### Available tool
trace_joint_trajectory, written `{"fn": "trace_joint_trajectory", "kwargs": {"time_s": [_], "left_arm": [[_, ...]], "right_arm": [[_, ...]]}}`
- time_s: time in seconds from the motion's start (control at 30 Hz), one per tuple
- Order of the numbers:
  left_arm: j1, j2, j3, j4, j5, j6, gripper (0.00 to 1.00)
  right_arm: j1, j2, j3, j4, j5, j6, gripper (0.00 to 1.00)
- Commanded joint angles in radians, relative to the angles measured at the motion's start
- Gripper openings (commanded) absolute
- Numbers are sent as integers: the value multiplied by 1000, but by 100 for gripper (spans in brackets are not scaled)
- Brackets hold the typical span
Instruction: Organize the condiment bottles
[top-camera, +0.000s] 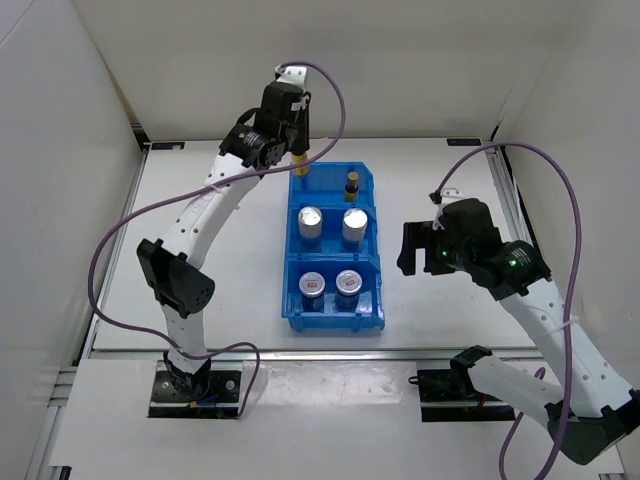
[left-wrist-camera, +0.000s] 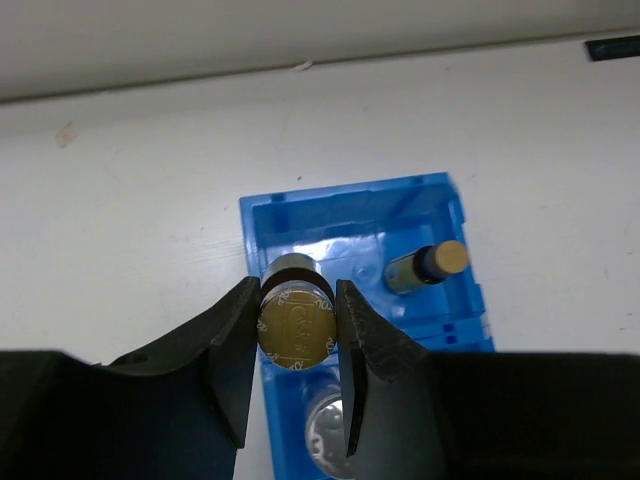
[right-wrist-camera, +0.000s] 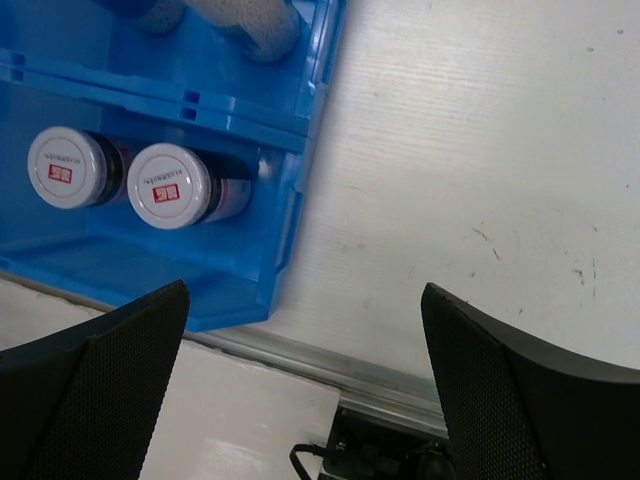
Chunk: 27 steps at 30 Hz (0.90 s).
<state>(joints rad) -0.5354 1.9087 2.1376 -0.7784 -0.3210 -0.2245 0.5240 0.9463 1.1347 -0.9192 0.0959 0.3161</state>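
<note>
My left gripper lowers the slim bottle (left-wrist-camera: 295, 322) beside the second brown one next, since the blue bin's bottom is open there.
My left gripper (left-wrist-camera: 296, 325) is shut on a slim brown yellow-labelled bottle (left-wrist-camera: 295, 322) by its gold cap and holds it over the far compartment of the blue bin (top-camera: 372, 215); it shows in the top view (top-camera: 299, 163) too. The second brown bottle (top-camera: 352, 185) stands in that far compartment, also in the left wrist view (left-wrist-camera: 428, 265). Two white-blue cylinders (top-camera: 309, 222) (top-camera: 354, 224) stand in the middle compartment. Two grey jars with red-marked lids (top-camera: 313, 287) (top-camera: 347, 284) stand in the near compartment, also in the right wrist view (right-wrist-camera: 66, 166) (right-wrist-camera: 172, 185). My right gripper (right-wrist-camera: 305, 385) is open and empty, right of the bin.
The bin's right wall (right-wrist-camera: 300, 190) lies just left of my right gripper. The table's near edge with a metal rail (right-wrist-camera: 400, 385) runs below it. White walls enclose the table on three sides.
</note>
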Motion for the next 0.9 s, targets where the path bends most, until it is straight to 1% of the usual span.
{"fn": "trace_joint_trajectory", "kwargs": {"time_s": [0.0,0.1,0.3,0.47,0.57,0.7,0.77,0.83,0.87], "left_arm": [[-21,-24,48,30,-47,8,11],[-41,19,48,30,-47,-10,11],[-41,114,39,30,-47,-49,11],[-41,159,15,50,-36,-68,11],[-41,159,-30,88,-24,-82,11],[-41,135,-158,174,8,-128,11],[-41,125,-192,201,8,-139,11],[-41,125,-212,211,8,-150,16],[-41,125,-212,211,8,-150,29]], "right_arm": [[-4,-27,-12,-33,-16,15,100],[-4,-38,-21,-46,-16,15,100],[-4,-58,-21,-78,-7,15,100],[-4,-67,-21,-89,2,15,100],[-4,-67,-21,-98,2,15,100],[-4,-76,-12,-98,2,15,100],[-4,-76,-12,-107,2,15,100],[-4,-86,-12,-118,2,24,100],[-4,-86,-3,-118,2,24,100]]}}
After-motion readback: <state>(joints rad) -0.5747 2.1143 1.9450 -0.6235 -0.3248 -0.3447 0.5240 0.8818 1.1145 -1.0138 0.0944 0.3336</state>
